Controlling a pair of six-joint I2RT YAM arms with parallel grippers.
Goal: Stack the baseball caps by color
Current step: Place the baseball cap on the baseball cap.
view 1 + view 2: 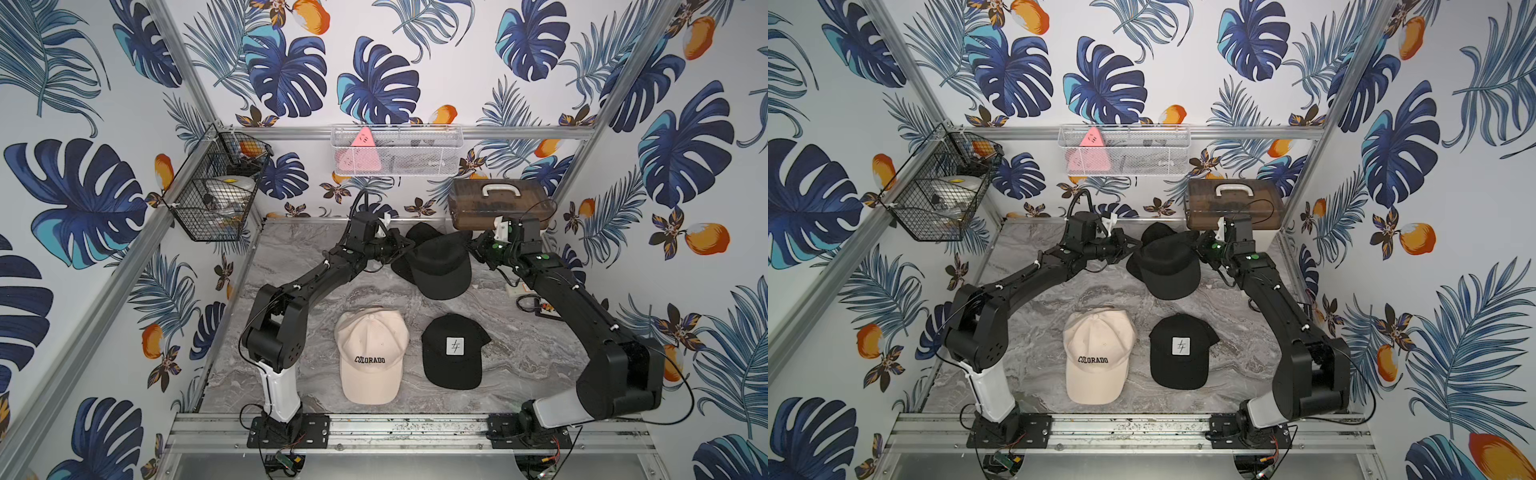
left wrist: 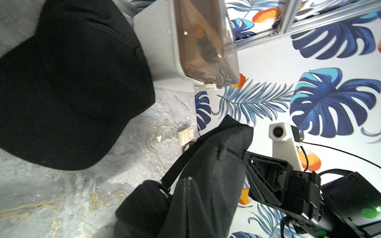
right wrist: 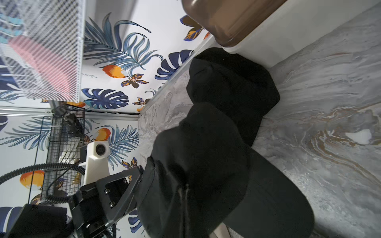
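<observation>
Both caps have the same color, so next I should move my right gripper back and down onto the black cap with the white tag [image 1: 454, 349] to let go of the held side.
A plain black baseball cap [image 1: 442, 266] [image 1: 1167, 270] hangs at the back of the table, held between both arms. My left gripper [image 1: 409, 249] [image 2: 188, 182] is shut on its fabric by the rear strap. My right gripper [image 1: 473, 245] [image 3: 183, 190] is shut on the opposite side. A second black cap [image 1: 419, 232] [image 3: 233, 86] [image 2: 92, 51] lies on the table just behind and under it. Near the front lie a cream cap [image 1: 370, 357] [image 1: 1096, 357] lettered COLORADO and, beside it on the right, a black cap [image 1: 453, 351] [image 1: 1181, 351] with a small white tag.
A box with a brown lid and white handle [image 1: 498, 203] stands at the back right, close behind my right gripper. A white mesh basket [image 1: 395, 151] hangs on the back wall and a black wire basket [image 1: 216, 195] on the left wall. Small devices with cables [image 1: 530, 297] lie by the right edge.
</observation>
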